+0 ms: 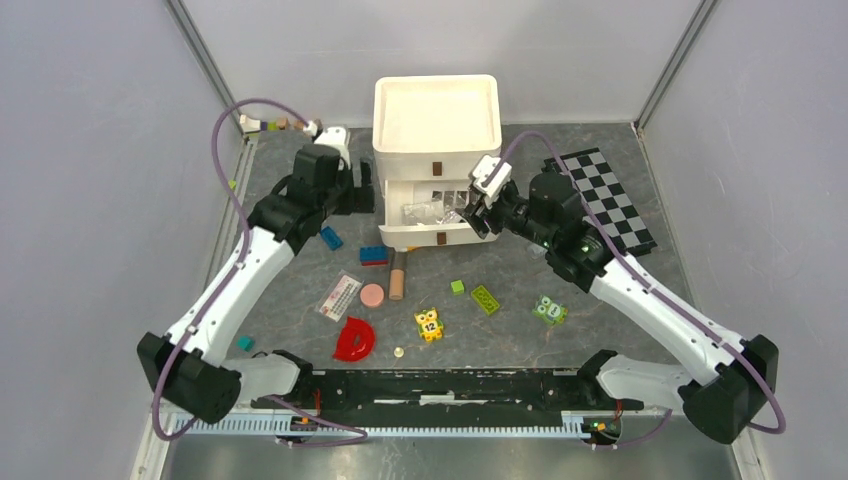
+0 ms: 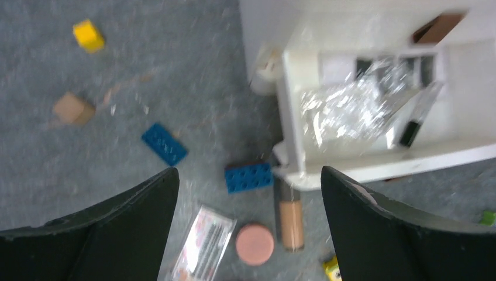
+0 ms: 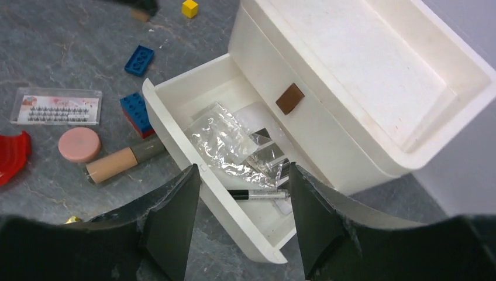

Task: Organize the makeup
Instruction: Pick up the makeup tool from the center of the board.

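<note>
I'll move my left gripper back and down to close across the flat clear packet's long sides, still outside the drawer.
A white drawer unit (image 1: 436,125) stands at the back with its bottom drawer (image 3: 175,140) pulled out. Crumpled clear packets (image 3: 225,140) and a thin black pencil (image 3: 257,194) lie in the drawer. On the table in front lie a beige stick (image 1: 397,275), a round pink disc (image 1: 372,296) and a flat clear packet (image 1: 340,296). My left gripper (image 1: 358,195) is open and empty beside the unit's left side, above the stick (image 2: 290,216) and disc (image 2: 254,243). My right gripper (image 3: 244,170) is open and empty over the drawer's right end. No orange tube is in view.
Blue bricks (image 1: 373,255) lie by the drawer's left corner. A red half-ring (image 1: 354,340), two owl blocks (image 1: 429,324), and green bricks (image 1: 486,299) lie nearer the front. A checkered board (image 1: 605,200) lies at the right. Small blocks (image 1: 262,123) sit at the back left.
</note>
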Tool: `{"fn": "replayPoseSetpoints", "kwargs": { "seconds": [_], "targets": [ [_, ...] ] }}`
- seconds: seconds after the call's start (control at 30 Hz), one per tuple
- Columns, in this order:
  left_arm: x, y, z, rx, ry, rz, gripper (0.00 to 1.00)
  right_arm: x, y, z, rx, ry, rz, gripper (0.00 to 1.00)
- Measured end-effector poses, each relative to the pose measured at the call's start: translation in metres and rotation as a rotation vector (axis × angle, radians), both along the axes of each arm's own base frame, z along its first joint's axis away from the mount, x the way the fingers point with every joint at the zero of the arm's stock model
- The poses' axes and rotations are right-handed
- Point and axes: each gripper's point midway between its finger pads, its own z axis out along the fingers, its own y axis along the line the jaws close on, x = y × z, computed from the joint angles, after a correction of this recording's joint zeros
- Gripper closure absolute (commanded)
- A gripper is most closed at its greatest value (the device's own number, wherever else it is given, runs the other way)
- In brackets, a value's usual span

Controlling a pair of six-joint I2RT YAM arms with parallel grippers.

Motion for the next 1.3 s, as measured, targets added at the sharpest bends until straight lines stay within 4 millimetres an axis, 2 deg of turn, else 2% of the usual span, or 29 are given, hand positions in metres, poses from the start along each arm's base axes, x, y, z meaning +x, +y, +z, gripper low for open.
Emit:
{"fn": "replayPoseSetpoints", "kwargs": {
  "seconds": [0.07, 0.13, 0.23, 0.3, 0.4, 0.53, 0.67, 0.97, 1.3],
  "targets": [
    [-0.018, 0.012, -0.020, 0.007, 0.048, 0.034, 0.00, -0.003, -0.006, 0.002, 0.047, 0.026, -0.045, 0.35],
    [-0.037, 0.023, -0.053, 0.033, 0.135, 0.064, 0.00, -0.005, -0.011, -0.004, 0.066, 0.060, -0.074, 0.34],
    [-0.070, 0.042, -0.110, 0.094, 0.302, 0.115, 0.00, -0.012, -0.018, -0.029, 0.060, 0.127, -0.106, 0.33],
    [-0.088, 0.051, -0.138, 0.111, 0.385, 0.150, 0.00, -0.018, -0.024, -0.048, 0.044, 0.171, -0.123, 0.32],
    [-0.108, 0.059, -0.164, 0.104, 0.452, 0.199, 0.00, -0.026, -0.030, -0.069, 0.019, 0.224, -0.134, 0.31],
    [-0.127, 0.067, -0.190, 0.086, 0.499, 0.263, 0.00, -0.031, -0.033, -0.074, 0.010, 0.244, -0.135, 0.30],
    [-0.131, 0.073, -0.207, 0.082, 0.496, 0.324, 0.00, -0.035, -0.034, -0.076, 0.012, 0.246, -0.128, 0.29],
    [-0.116, 0.074, -0.231, 0.105, 0.494, 0.369, 0.00, -0.042, -0.036, -0.086, -0.003, 0.265, -0.111, 0.27],
    [-0.106, 0.067, -0.236, 0.113, 0.532, 0.361, 0.01, -0.047, -0.036, -0.093, -0.011, 0.281, -0.095, 0.26]
  ]
}}
